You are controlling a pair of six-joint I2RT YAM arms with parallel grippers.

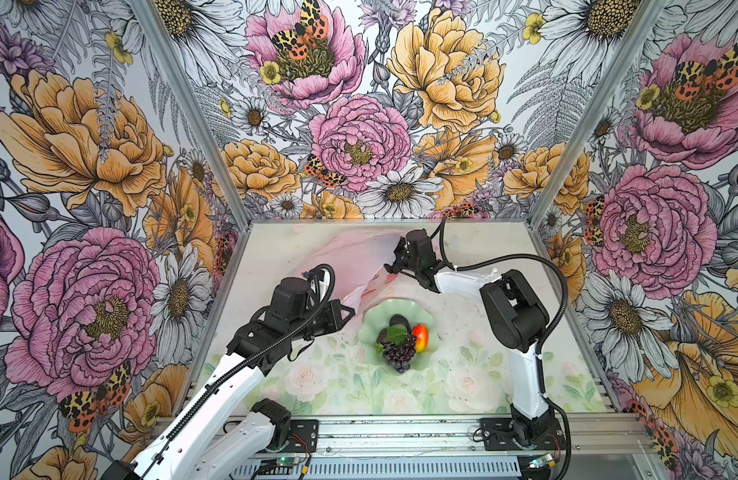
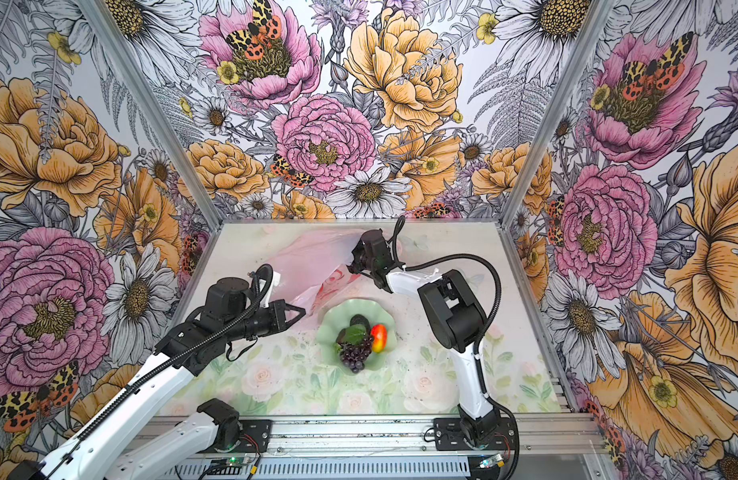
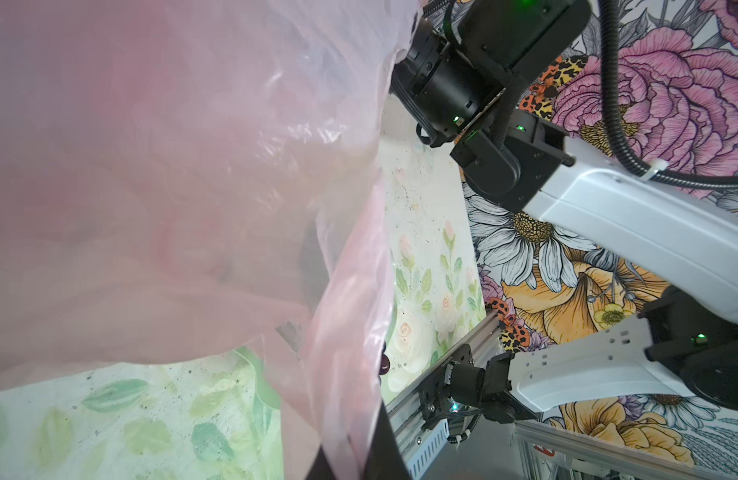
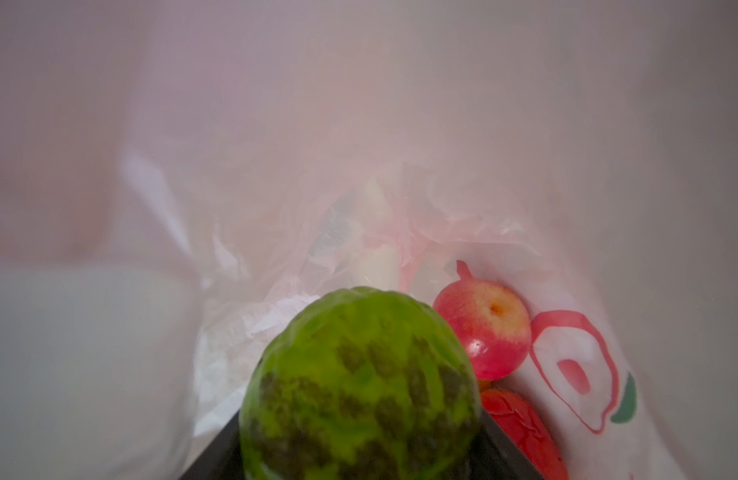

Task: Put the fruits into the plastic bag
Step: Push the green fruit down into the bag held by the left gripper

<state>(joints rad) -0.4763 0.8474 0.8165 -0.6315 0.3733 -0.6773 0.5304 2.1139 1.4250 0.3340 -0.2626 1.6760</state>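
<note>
My right gripper comes down toward the bag's bottom next and releases the bumpy green fruit [image 4: 359, 386] there, as it's already inside the bag but above the bag's bottom.
The plastic bag [image 1: 350, 257] [image 2: 309, 257] lies at the back of the table with its mouth held up. My left gripper [image 1: 350, 311] [image 2: 302, 311] [image 3: 350, 465] is shut on the bag's near edge [image 3: 346, 374]. My right gripper [image 1: 394, 259] [image 2: 352, 259] [image 4: 359, 436] reaches inside the bag, shut on the bumpy green fruit [image 4: 359, 386]. A pink-red apple [image 4: 485, 330] and a glossy red fruit [image 4: 521, 428] lie in the bag. In the pale green dish [image 1: 369, 316] [image 2: 329, 328] sit a grape bunch [image 1: 398, 353] [image 2: 352, 353], an orange-red fruit [image 1: 420, 336] [image 2: 378, 337] and a blackish lump [image 1: 398, 320] [image 2: 360, 320].
The dish stands just in front of the bag's mouth, between the two arms. Floral walls with metal posts [image 1: 217, 137] close in the table on three sides. A metal rail [image 1: 400, 432] carrying both arm bases runs along the front edge.
</note>
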